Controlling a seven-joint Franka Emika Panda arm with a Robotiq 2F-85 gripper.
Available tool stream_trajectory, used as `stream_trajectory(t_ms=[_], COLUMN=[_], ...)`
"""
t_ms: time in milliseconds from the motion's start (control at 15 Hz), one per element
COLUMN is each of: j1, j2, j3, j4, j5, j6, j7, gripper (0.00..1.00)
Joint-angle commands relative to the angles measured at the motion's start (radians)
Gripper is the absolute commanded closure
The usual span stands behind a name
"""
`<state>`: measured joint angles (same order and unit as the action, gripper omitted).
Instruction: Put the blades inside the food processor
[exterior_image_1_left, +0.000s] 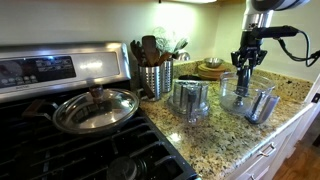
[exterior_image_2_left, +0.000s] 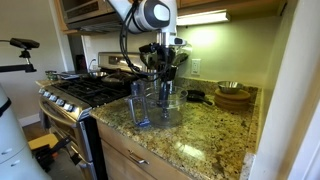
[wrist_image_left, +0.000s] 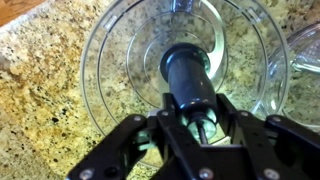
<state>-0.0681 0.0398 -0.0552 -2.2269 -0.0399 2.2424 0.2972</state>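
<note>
The gripper next lowers the blade unit's upright hub inside the clear bowl's rim toward its bottom and releases it there, since the bowl's centre lies below the gripper.
The clear food processor bowl stands on the granite counter and shows in both exterior views. In the wrist view I look straight down into the bowl. My gripper is shut on the dark cylindrical hub of the blade unit, held upright over the bowl's centre. In the exterior views the gripper hangs directly above the bowl, with the hub reaching down into it. A curved cutting blade shows beside the hub in the wrist view.
A second clear processor part stands beside the bowl. A metal utensil holder and a stove with a steel lidded pan are nearby. Wooden bowls sit by the wall. The counter edge is close.
</note>
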Motion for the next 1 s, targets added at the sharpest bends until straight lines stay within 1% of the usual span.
stream_trajectory(t_ms=[0, 667, 933], j1=[0.006, 0.004, 0.004], j2=[-0.029, 0.004, 0.021], j3=[-0.005, -0.006, -0.005], j4=[-0.032, -0.086, -0.079], j5=[-0.018, 0.019, 0.036], j6=[0.033, 0.097, 0.105], j7=[0.024, 0.006, -0.002], gripper=[0.80, 0.80, 0.80])
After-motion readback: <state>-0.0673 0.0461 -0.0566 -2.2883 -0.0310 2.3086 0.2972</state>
